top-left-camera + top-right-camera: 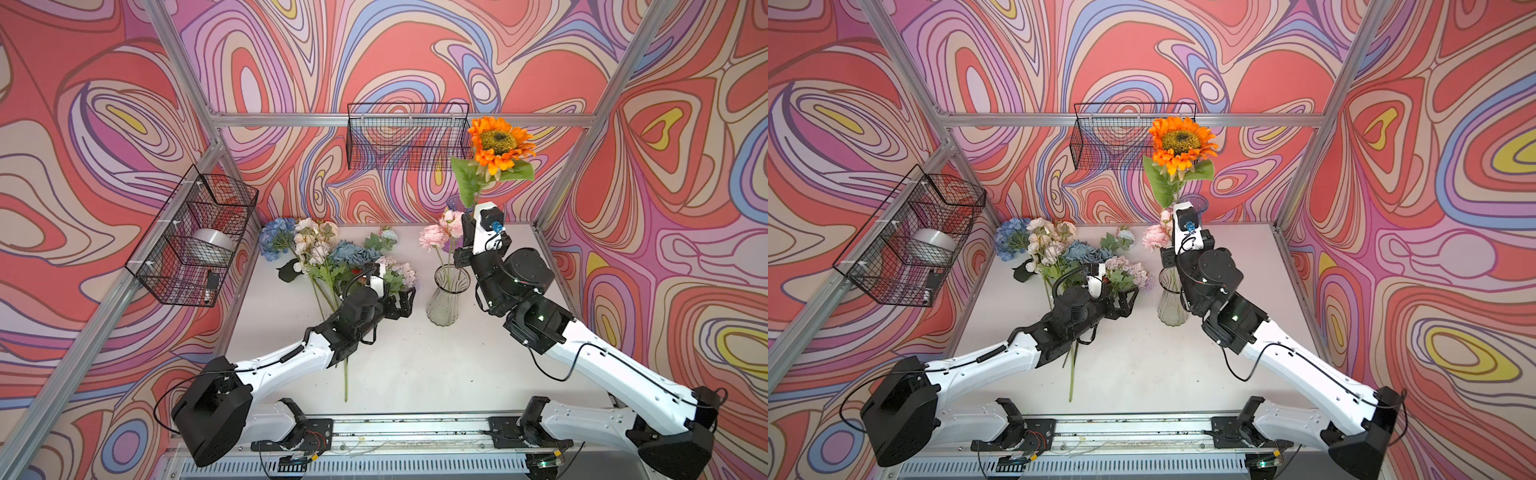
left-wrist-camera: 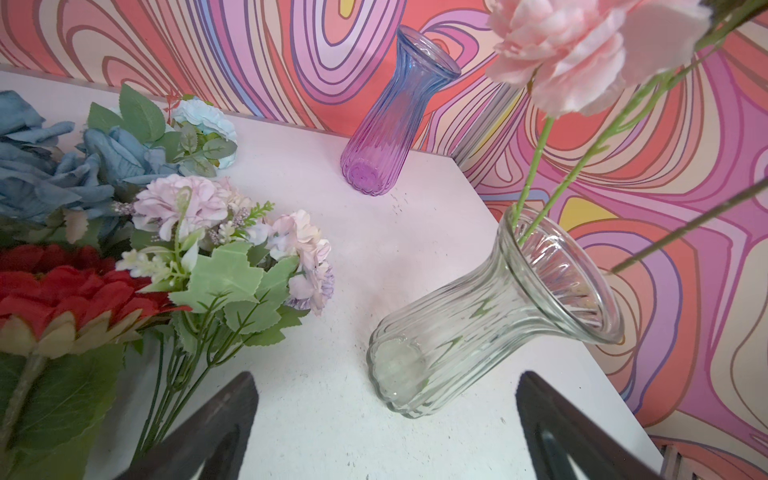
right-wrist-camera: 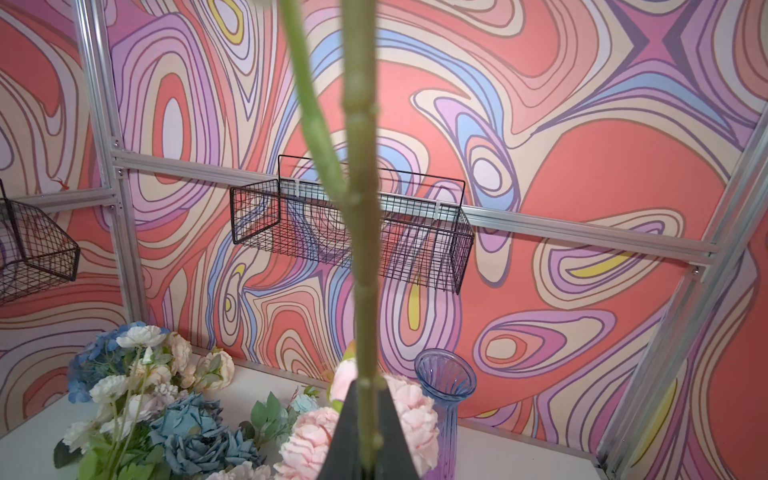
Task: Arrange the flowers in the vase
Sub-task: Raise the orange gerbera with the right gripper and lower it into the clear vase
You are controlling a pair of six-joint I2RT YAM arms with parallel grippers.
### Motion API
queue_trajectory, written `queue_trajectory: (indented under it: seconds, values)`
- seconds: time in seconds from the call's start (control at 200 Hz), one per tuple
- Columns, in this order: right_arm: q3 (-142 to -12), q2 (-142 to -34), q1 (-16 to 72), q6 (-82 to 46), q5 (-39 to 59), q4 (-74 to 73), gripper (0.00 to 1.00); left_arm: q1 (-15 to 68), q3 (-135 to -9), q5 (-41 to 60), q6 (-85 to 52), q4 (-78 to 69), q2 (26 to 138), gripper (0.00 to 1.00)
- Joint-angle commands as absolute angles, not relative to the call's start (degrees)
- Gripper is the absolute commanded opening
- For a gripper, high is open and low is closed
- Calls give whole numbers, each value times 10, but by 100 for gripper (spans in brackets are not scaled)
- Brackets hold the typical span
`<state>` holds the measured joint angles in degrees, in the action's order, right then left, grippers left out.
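The vase's opening (image 1: 452, 278) is below my right gripper, so next I will lower the gripper toward it until the sunflower's stem stands inside, and then let the stem go.
The clear ribbed glass vase (image 1: 448, 297) (image 1: 1172, 299) (image 2: 478, 316) stands mid-table with two pink flowers (image 1: 434, 237) (image 2: 557, 54) in it. My right gripper (image 1: 468, 219) (image 3: 365, 386) is to the right of and above the vase, shut on the green stem (image 3: 361, 249) of an orange sunflower (image 1: 498, 143) (image 1: 1179, 143), which stands upright. A bare stem end (image 2: 665, 241) hangs close by the vase's rim, outside it. My left gripper (image 1: 405, 305) (image 2: 386, 374) is open and empty, low beside the vase's left. Several more flowers (image 1: 328, 253) (image 1: 1059, 249) (image 2: 187, 216) lie in a pile at the back left.
A purple-blue glass vase (image 2: 390, 124) (image 3: 444, 382) stands at the back wall behind the right gripper. A wire basket (image 1: 409, 137) hangs on the back wall. Another wire basket (image 1: 195, 245) on the left wall holds a silver roll. Aluminium posts frame the table.
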<state>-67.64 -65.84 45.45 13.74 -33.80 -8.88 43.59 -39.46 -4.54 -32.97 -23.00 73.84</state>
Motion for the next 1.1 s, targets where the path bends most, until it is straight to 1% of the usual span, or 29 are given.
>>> queue_trajectory:
  seconds: [0.0,0.2,0.336,0.566,0.656,1.097]
  values:
    - [-679,-663,422,102,-304,-102,0,435,-401,-53,-320,-220,728,100]
    - [-619,-657,315,-38,-217,-80,0,434,-395,-60,-318,-221,725,100]
    - [-573,-648,278,-107,-186,-81,0,431,-395,-57,-317,-223,729,100]
    - [-510,-655,270,-193,-150,-78,0,430,-397,-50,-321,-232,740,100]
    - [-492,-666,270,-209,-128,-74,0,430,-397,-48,-322,-233,742,100]
    - [-465,-709,270,-222,-102,-32,0,429,-392,-49,-326,-234,738,100]
